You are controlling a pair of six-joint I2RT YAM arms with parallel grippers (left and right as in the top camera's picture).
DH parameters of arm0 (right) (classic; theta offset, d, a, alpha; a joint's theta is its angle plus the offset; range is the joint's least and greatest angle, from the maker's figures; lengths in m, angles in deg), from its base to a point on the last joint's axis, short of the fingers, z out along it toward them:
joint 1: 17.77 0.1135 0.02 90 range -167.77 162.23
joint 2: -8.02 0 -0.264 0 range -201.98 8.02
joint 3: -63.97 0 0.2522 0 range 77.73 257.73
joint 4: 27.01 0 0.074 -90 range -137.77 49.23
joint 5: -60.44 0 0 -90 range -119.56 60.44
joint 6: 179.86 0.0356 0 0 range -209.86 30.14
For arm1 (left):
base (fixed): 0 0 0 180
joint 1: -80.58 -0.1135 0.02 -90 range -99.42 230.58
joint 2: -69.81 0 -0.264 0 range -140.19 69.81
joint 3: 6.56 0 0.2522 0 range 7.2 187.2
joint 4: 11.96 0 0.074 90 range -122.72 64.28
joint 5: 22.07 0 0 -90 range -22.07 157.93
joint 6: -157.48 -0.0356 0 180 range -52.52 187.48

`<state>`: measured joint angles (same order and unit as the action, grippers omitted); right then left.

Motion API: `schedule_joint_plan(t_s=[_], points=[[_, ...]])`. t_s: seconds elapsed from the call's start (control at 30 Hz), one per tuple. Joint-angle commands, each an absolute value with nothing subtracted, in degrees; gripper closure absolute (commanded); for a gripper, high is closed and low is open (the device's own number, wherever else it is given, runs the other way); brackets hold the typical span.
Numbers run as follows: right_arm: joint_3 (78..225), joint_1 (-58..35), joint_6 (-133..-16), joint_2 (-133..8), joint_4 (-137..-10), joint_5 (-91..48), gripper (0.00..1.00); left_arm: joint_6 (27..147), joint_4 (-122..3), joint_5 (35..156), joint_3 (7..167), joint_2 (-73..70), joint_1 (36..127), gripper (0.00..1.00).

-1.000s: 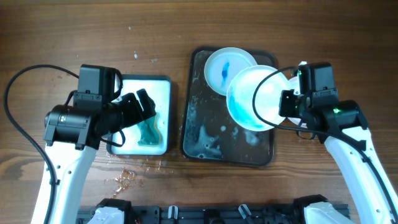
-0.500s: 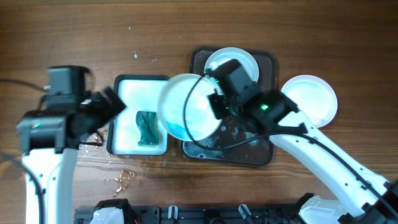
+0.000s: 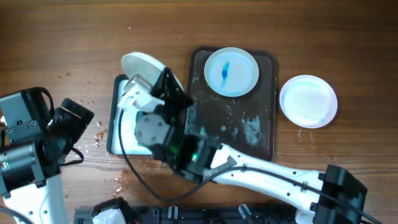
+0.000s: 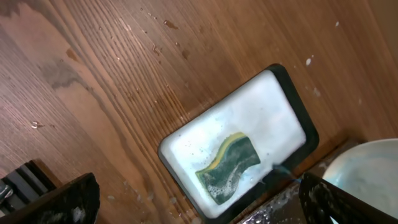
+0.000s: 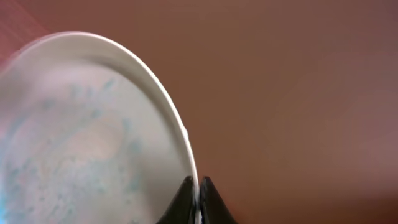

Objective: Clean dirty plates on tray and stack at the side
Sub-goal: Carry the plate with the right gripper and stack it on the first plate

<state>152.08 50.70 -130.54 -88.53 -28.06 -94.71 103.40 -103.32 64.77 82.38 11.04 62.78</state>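
My right gripper needs to move past the dark tray toward the right in the overhead view, and down onto the faintly blue-smeared white plate (image 3: 308, 101) that lies at the side for stacking.
My right gripper (image 3: 165, 87) is shut on the rim of a blue-smeared white plate (image 3: 142, 66), held tilted on edge above the white sponge tray (image 3: 116, 118). In the right wrist view the fingertips (image 5: 198, 194) pinch the plate's rim (image 5: 81, 137). A second dirty plate (image 3: 231, 71) with a blue smear lies on the dark wet tray (image 3: 249, 134). A white plate (image 3: 308, 101) with faint blue smears lies on the table to the right. My left gripper (image 3: 69, 123) is open and empty, left of the sponge tray. The green-yellow sponge (image 4: 229, 167) lies in the sponge tray (image 4: 273, 106).
The right arm stretches from the bottom right across the dark tray's front to the sponge tray. Water drops and spills lie on the wood (image 3: 127, 177) in front of the sponge tray. The table's front edge carries a black rail.
The right arm swung left with the plate, from over the dark tray to over the sponge tray, tipping it on edge. The left arm drew back to the left.
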Motion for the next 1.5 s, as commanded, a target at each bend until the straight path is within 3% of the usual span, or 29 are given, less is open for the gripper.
schedule_joint_plan(t_s=[0.0,0.33,0.43,0.47,0.5,0.53,0.57,0.7,0.83,0.93,1.13,1.27,1.47], points=[[152.9,52.6,-146.5,-88.4,-21.2,-100.5,0.96,104.0,-103.4,64.4,83.4,10.9,62.3,0.0],[152.9,53.6,-149.4,-88.4,-16.8,-100.7,0.96,104.0,-103.4,64.4,83.4,10.9,62.3,0.0],[152.6,51.3,-133.6,-88.5,-20.9,-100.7,0.96,104.0,-103.4,64.4,83.4,10.9,62.3,0.0],[152.2,48.2,-119.8,-88.6,-30.4,-98.4,0.96,104.0,-103.4,64.4,83.4,10.9,62.3,0.0],[152.2,46.5,-113.7,-88.6,-37.5,-95.1,0.96,104.0,-103.4,64.4,83.4,10.9,62.3,0.0],[152.3,43.9,-105.3,-88.6,-51.3,-83.2,0.96,104.0,-103.4,64.4,83.4,10.9,62.3,0.0],[152.4,40.1,-94.6,-88.5,-65.8,-62.1,0.96,104.0,-103.4,64.4,83.4,10.9,62.3,0.0],[152.4,31.2,-84.2,-82.5,-74.7,-35.4,0.96,104.0,-103.4,64.4,83.4,10.9,62.3,0.0],[152.4,18.6,-74.3,-69.7,-80.6,-33.8,0.96,104.0,-103.4,64.4,83.4,10.9,62.3,0.0],[152.4,0.4,-65.8,-62.3,-89.4,-30.3,0.96,104.0,-103.4,64.4,83.4,10.9,62.3,0.0],[152.2,-31.6,-65.9,-66.5,-99.4,-26.5,0.96,104.0,-103.4,64.4,83.4,10.9,62.3,0.0],[152.2,-39.8,-65.8,-76.1,-99.6,-27.0,0.96,104.0,-103.4,64.4,83.4,10.9,62.3,0.0],[152.2,-40.3,-64.3,-91.4,-100.1,-30.6,0.96,104.0,-103.3,64.5,83.4,10.9,62.3,0.0]])
